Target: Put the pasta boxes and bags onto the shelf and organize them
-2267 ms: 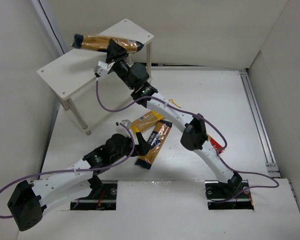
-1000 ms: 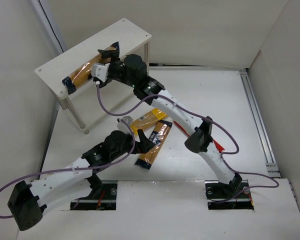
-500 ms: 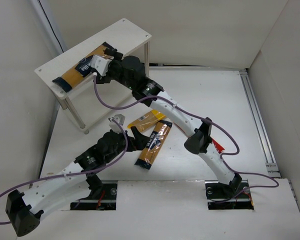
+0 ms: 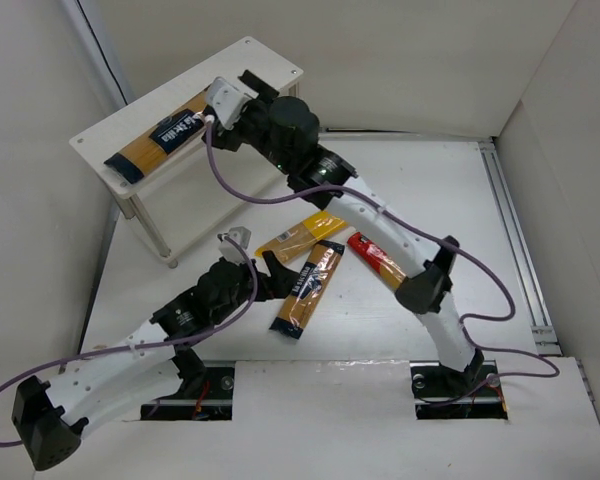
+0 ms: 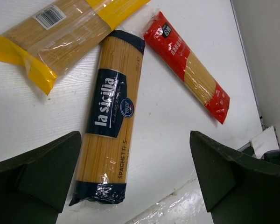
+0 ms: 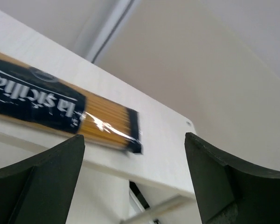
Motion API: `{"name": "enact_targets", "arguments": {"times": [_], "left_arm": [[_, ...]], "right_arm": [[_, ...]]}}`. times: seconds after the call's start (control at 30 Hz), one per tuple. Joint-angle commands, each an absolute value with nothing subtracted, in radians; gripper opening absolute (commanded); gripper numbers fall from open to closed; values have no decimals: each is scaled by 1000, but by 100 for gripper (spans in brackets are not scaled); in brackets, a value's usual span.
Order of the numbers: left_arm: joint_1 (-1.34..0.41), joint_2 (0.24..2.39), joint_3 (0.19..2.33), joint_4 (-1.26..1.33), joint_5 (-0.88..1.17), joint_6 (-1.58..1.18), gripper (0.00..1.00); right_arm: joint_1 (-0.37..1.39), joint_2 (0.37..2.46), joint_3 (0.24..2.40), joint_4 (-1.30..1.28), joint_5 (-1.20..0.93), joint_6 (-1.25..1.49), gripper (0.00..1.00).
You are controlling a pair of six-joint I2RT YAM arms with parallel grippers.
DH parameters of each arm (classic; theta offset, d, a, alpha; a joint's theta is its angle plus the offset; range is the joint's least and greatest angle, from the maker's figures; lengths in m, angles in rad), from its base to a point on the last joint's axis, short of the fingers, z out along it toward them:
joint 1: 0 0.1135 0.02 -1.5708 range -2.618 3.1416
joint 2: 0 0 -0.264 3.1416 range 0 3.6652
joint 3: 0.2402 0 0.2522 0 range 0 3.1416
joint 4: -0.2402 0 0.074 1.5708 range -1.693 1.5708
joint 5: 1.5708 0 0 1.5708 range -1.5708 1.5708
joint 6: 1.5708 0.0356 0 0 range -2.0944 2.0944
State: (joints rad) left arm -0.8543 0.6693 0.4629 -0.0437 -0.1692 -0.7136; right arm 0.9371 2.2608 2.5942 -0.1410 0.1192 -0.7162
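The left gripper should next go right in the top view and down astride the packet, since the navy packet's label (image 4: 307,281) (image 5: 107,102) lies below it and that way.
One clear navy-labelled spaghetti packet (image 4: 155,138) lies lengthwise on the top board of the white shelf (image 4: 265,62). My right gripper (image 4: 242,88) hangs open just off its right end and holds nothing. In the right wrist view the packet's end (image 6: 60,116) rests on the shelf board (image 6: 158,154), ahead of the open right gripper (image 6: 135,177). Three packets lie on the table: yellow (image 4: 298,236), navy-labelled (image 4: 306,290) and red (image 4: 375,258). My left gripper (image 4: 273,275) is open beside the navy one. The left wrist view shows that navy packet (image 5: 111,121), the yellow (image 5: 60,37) and the red (image 5: 186,65) beyond the open left gripper (image 5: 135,172).
The shelf stands at the far left on thin legs (image 4: 152,232), close to the left wall. The right arm's forearm (image 4: 380,225) stretches over the table beside the red packet. A rail (image 4: 515,240) runs along the right side.
The right gripper has opened, let go of the navy packet on the shelf top and drawn back to the right. The right arm's shift uncovered the red packet. The left arm barely moved.
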Motion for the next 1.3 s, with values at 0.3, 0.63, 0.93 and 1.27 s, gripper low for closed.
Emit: {"name": "enact_targets", "arguments": {"times": [0.3, 0.63, 0.93, 1.27], "left_arm": [[-850, 940, 612, 18, -120, -462, 100], [-850, 1290, 726, 11, -23, -295, 100], [-874, 1520, 768, 58, 14, -276, 100], [-910, 1706, 873, 5, -21, -276, 94]], "right_arm": [[810, 1480, 1720, -164, 447, -300, 100], [581, 984, 1017, -218, 224, 43, 100], [540, 815, 882, -276, 140, 57, 100], [520, 776, 842, -299, 149, 37, 100]]}}
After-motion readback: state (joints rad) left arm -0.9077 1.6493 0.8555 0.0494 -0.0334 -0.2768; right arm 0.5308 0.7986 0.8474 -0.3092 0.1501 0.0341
